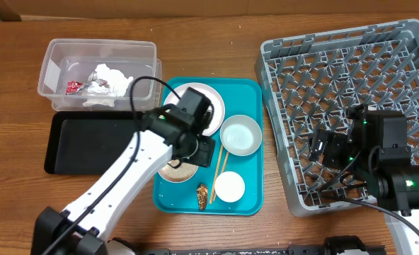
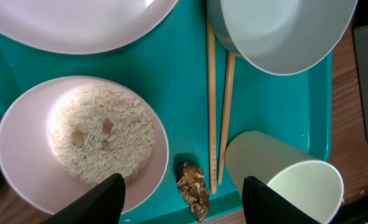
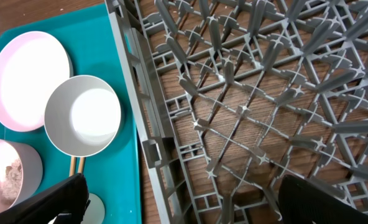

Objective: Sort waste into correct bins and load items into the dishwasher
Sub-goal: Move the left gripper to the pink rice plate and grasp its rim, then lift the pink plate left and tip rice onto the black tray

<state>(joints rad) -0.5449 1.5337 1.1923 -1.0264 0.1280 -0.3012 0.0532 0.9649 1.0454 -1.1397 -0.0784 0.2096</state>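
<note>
The rim of the pinkish bowl on the chopsticks' side point(image 1: 197, 169) point(image 2: 166, 145) has room for a finger. My left gripper should move down onto it next.
My left gripper point(image 1: 190, 150) is open and empty above the teal tray, over the pinkish bowl point(image 2: 22, 130) of white rice point(image 2: 103, 134) and the brown food scrap point(image 2: 193, 183). The chopsticks point(image 2: 212, 93), white cup point(image 2: 283, 174), grey-blue bowl point(image 2: 283, 31) and white plate point(image 2: 78, 22) lie around them. The crumpled napkin point(image 1: 110, 79) and red wrapper point(image 1: 73, 86) sit in the clear tub point(image 1: 54, 57). The black tray point(image 1: 82, 145) lies in front of the tub. My right gripper point(image 3: 184, 205) is open and empty over the left part of the grey dish rack point(image 3: 265, 93).
The teal serving tray point(image 1: 248, 92) sits between the black tray and the rack point(image 1: 408, 49). The rack's left wall stands close to the teal tray's right edge. Bare wooden table shows along the front.
</note>
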